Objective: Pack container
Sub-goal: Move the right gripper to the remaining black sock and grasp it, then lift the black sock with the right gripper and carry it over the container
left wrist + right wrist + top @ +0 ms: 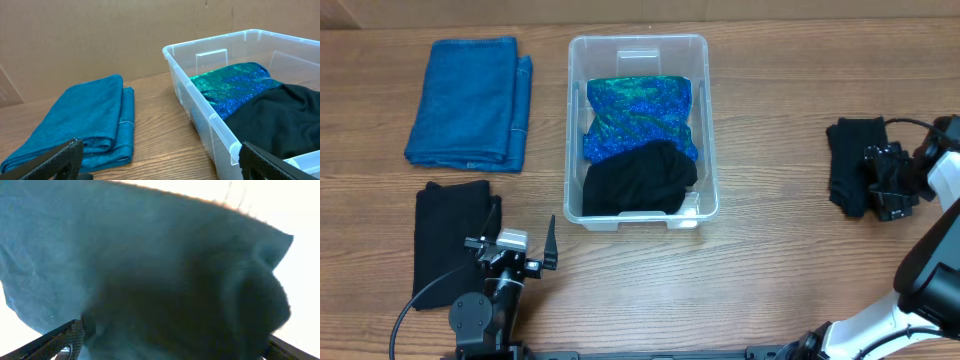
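Note:
I will next keep my right gripper low over the cloth's edge away from the container (574, 130) and close its fingers, because the black cloth is already between my spread fingers.
The clear container (574, 130) stands mid-table, holding a shiny blue-green cloth (640, 115) at the back and a black cloth (638, 180) at the front. In the left wrist view the container (200, 107) is on the right. My left gripper (515, 242) (160, 152) is open near the table's front edge, left of the container, with nothing between its fingers. My right gripper (882, 185) (175, 335) is open at the far right, its jaws spread wide over a black cloth (852, 165) that fills the right wrist view (165, 280).
A folded blue towel (470, 100) (85, 117) lies at the back left. A flat black cloth (448, 235) lies at the front left, beside my left gripper. Brown cardboard backs the table in the left wrist view.

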Tool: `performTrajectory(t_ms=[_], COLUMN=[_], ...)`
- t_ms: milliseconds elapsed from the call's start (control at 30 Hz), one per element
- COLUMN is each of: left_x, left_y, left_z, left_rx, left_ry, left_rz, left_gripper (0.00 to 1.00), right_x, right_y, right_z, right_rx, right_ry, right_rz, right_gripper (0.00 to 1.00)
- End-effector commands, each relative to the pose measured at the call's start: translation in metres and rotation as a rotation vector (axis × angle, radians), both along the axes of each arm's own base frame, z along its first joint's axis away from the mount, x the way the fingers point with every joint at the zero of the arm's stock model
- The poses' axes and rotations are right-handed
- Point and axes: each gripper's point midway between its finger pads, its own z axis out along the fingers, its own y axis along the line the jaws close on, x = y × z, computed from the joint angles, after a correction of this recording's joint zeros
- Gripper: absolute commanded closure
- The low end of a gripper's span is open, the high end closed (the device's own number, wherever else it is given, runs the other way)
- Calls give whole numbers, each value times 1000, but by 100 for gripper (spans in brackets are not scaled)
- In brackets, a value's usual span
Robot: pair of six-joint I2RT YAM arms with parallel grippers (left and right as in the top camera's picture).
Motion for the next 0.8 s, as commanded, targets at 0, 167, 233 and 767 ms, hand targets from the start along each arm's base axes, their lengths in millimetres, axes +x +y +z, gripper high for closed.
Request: performTrajectory(t_ms=[0, 167, 233, 767], left_x=[0, 0, 0, 0], left_y=[2, 2, 2, 2], left_z=[1, 1, 1, 1], left_rx=[-10, -10, -10, -10], left_ry=[-6, -6, -6, -6], left_rz=[11, 11, 12, 11], left_gripper=[0, 0, 0, 0], right_x=[0, 1, 2, 2], right_y=[1, 0, 1, 5], right_z=[1, 1, 1, -5], right_rx=[0, -3, -3, 8], right_ry=[-7, -12, -14, -26], right_rz=[5, 5, 7, 7], right_gripper=[0, 0, 0, 55])
